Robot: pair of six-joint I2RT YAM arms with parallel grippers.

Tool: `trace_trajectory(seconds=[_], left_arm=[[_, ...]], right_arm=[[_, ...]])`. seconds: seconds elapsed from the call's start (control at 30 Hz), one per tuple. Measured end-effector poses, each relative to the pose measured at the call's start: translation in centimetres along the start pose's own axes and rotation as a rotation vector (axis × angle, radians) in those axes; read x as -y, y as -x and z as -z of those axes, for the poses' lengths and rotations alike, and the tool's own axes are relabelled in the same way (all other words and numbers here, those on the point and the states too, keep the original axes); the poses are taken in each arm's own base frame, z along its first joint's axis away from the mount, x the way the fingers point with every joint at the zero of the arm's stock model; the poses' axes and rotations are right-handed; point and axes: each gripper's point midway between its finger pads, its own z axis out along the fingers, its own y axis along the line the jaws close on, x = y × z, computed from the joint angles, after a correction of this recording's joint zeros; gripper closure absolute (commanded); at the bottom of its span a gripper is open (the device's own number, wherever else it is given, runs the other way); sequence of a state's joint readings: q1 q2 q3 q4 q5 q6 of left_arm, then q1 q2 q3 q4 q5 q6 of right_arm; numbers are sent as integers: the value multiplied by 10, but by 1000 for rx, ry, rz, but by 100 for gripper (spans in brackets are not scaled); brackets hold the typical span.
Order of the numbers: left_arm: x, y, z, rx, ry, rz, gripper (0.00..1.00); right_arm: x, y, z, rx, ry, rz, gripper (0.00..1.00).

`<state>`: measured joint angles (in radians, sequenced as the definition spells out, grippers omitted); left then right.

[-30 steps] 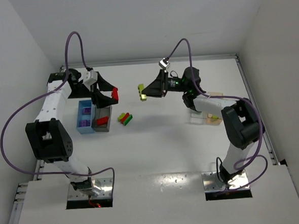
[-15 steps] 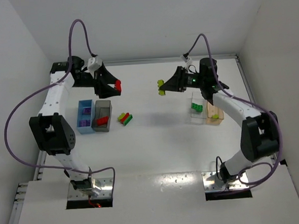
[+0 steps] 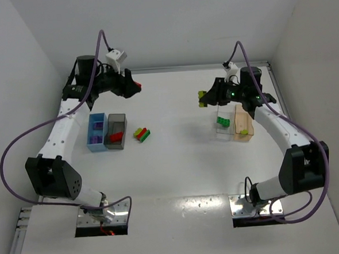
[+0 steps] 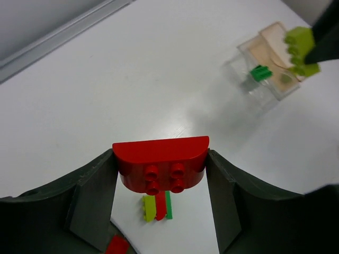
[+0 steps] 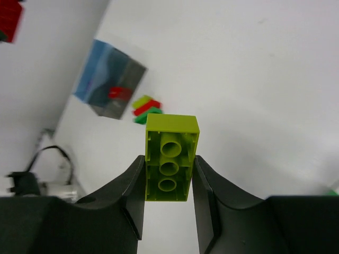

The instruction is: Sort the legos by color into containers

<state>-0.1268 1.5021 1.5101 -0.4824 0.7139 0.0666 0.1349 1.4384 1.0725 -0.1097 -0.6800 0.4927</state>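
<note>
The robot's left gripper will go back and down over the far end of the dark grey bin to let go of the red brick, because one is already inside.
My left gripper (image 3: 133, 86) is shut on a red rounded brick (image 4: 161, 164) and holds it high above the table's back left, behind the light blue bin (image 3: 95, 131) and the dark grey bin (image 3: 116, 143). The grey bin holds a red brick (image 3: 117, 136). My right gripper (image 3: 204, 97) is shut on a yellow-green brick (image 5: 169, 159), held in the air just left of the clear bin (image 3: 221, 136), which holds a green brick (image 3: 222, 122). The tan-orange bin (image 3: 241, 114) holds a yellow-green brick (image 3: 244, 132). Yellow-green, red and green bricks (image 3: 141, 133) lie together on the table.
The two bin pairs stand at the left and right of the table. The loose bricks also show in the left wrist view (image 4: 157, 207) and the right wrist view (image 5: 146, 108). White walls close in the back and sides. The base plates (image 3: 103, 214) sit at the near edge.
My left gripper has lifted and swung toward the back with the red brick. My right gripper has carried the yellow-green brick rightward, from the table's middle to beside the clear bin.
</note>
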Motion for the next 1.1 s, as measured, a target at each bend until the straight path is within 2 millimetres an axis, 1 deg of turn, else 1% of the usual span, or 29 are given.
trace_trajectory(seconds=[0.07,0.13,0.23,0.27,0.3,0.37,0.43,0.53,0.63,0.73,0.83,0.87,0.93,0.97,1.03,1.07,1.1], left_arm=[[-14,-7,3,-12,92,43,84],[-30,-24,7,-39,183,100,84],[-52,-69,16,-124,307,200,84],[-60,-87,19,-159,351,233,84],[-66,-102,23,-192,384,261,82],[-73,-132,31,-259,439,313,81],[-78,-154,39,-310,478,353,81],[-86,-169,44,-342,514,388,81],[-96,-184,47,-368,544,431,77],[-104,-198,46,-398,557,468,75],[-110,-218,41,-444,556,511,75],[-112,-224,40,-458,553,525,74],[-113,-236,37,-485,548,548,70],[-114,-240,36,-493,546,556,66],[-113,-244,34,-502,538,568,61],[-113,-244,33,-503,535,572,54],[-113,-245,32,-504,532,576,52]], right_arm=[[12,-2,5,-7,-65,31,100],[24,-3,10,-13,-128,65,100],[37,-6,16,-28,-193,110,100],[41,-8,18,-33,-211,118,100],[43,-8,19,-36,-220,125,100],[46,-8,22,-37,-237,135,100],[49,-7,25,-34,-248,143,100],[51,-5,27,-30,-257,149,100],[53,-4,28,-29,-260,151,100],[54,-4,29,-28,-261,153,100],[55,-3,30,-26,-265,153,100],[55,-3,30,-26,-265,153,100],[55,-3,30,-26,-264,154,100],[56,-3,30,-26,-265,155,100],[56,-3,31,-25,-265,154,100],[57,-2,31,-24,-266,153,100],[57,-2,31,-23,-267,153,100]])
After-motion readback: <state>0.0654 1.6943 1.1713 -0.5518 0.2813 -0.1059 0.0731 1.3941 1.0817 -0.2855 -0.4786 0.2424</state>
